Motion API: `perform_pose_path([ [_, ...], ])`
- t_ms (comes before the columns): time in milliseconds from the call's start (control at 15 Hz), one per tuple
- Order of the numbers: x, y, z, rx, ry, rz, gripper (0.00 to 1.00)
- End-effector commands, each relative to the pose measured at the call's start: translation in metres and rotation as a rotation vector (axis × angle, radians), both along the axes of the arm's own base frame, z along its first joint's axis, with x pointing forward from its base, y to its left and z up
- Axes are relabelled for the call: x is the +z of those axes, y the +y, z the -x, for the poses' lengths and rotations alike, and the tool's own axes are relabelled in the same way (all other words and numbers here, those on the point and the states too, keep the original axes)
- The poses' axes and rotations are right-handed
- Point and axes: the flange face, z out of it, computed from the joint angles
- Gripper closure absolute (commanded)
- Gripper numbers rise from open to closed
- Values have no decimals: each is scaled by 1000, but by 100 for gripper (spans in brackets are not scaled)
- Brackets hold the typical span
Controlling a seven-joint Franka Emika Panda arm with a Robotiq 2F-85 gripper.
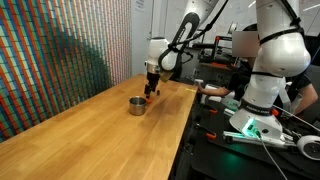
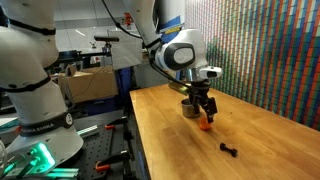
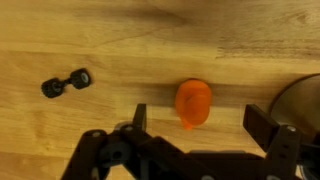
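Note:
My gripper is going down next, until it is around the sides of the small orange object, and then it will close.
A small orange carrot-like object lies on the wooden table, also seen in an exterior view. My gripper hovers just above it, open, with the two black fingers either side of the orange object and nothing held. In both exterior views the gripper points down at the tabletop beside a small metal pot. The pot's rim shows at the right edge of the wrist view.
A small black dumbbell-shaped object lies on the table away from the gripper. A patterned wall borders one long side of the table. My own white base and cluttered benches stand beyond the other edge.

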Motion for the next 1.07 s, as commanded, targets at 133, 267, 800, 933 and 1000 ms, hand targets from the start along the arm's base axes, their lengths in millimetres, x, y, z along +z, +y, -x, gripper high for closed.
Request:
perform_pose_path([
  [133,-34,6,-13,-42,-3,-5,0],
  [267,-39,-1,-16,-48,-15,1,0],
  [800,-48,-19,-22,-102,-34,-5,73],
  [933,-43,-19,-22,-113,-22,-14,81],
  [1000,-36,-17,-23,-114,-20,-21,81],
])
